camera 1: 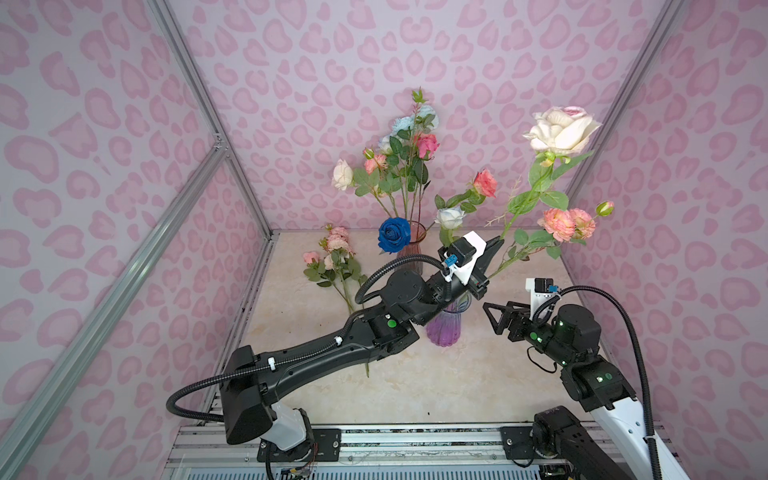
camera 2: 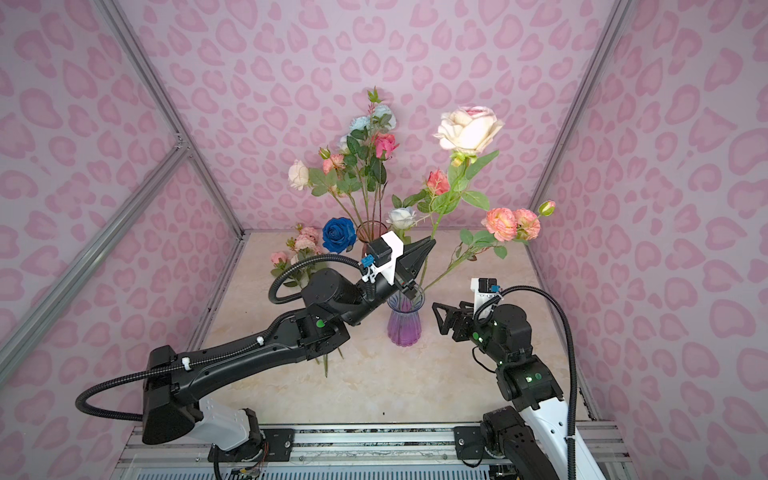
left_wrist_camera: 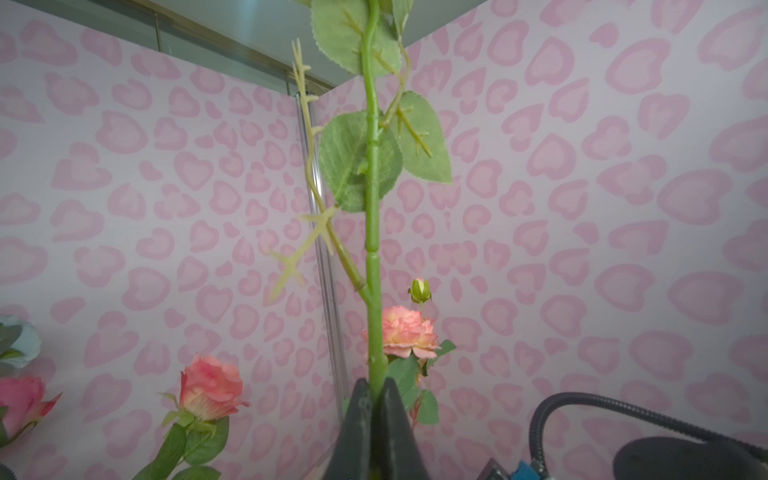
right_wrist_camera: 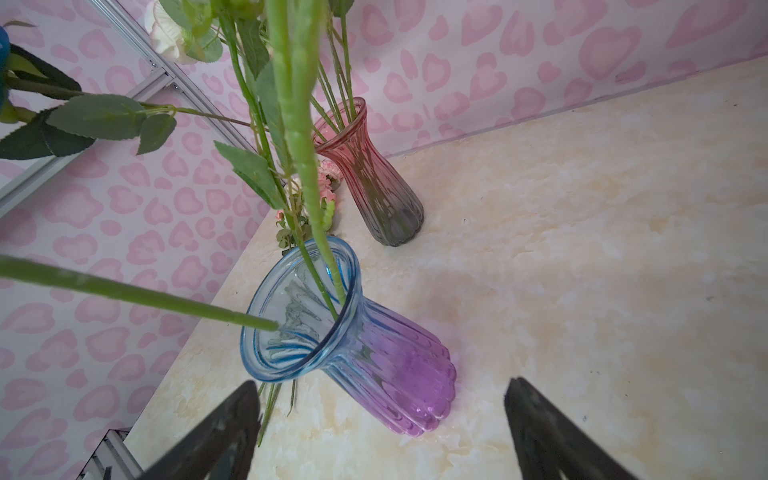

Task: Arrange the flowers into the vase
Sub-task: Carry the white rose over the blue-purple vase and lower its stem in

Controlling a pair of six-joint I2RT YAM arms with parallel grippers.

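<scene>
The vase's blue opening (camera 2: 409, 298) is below my gripper, and the lower end of the cream rose's stem is already at it. My left gripper should next lower the stem deeper into the vase and let it go.
My left gripper (camera 1: 496, 245) (camera 2: 430, 243) (left_wrist_camera: 374, 384) is shut on the green stem (left_wrist_camera: 372, 208) of a large cream rose (camera 1: 559, 131) (camera 2: 467, 131) held high above the blue-and-purple vase (camera 1: 444, 328) (camera 2: 404, 324) (right_wrist_camera: 353, 332). In the right wrist view the stem's lower end (right_wrist_camera: 266, 322) hangs at the vase's mouth. Peach carnations (camera 1: 567, 224), a pink rose (camera 1: 485, 183) and a white rose (camera 1: 449, 218) stand in this vase. My right gripper (camera 1: 492, 318) (camera 2: 440, 318) (right_wrist_camera: 380, 384) is open and empty, just right of the vase.
A red glass vase (camera 1: 409, 245) (right_wrist_camera: 370, 174) at the back holds several flowers, a deep blue rose (camera 1: 394, 235) among them. A pink bunch (camera 1: 332, 257) (camera 2: 299, 249) lies on the marble table (camera 1: 457, 386) at the back left. Pink patterned walls close in three sides.
</scene>
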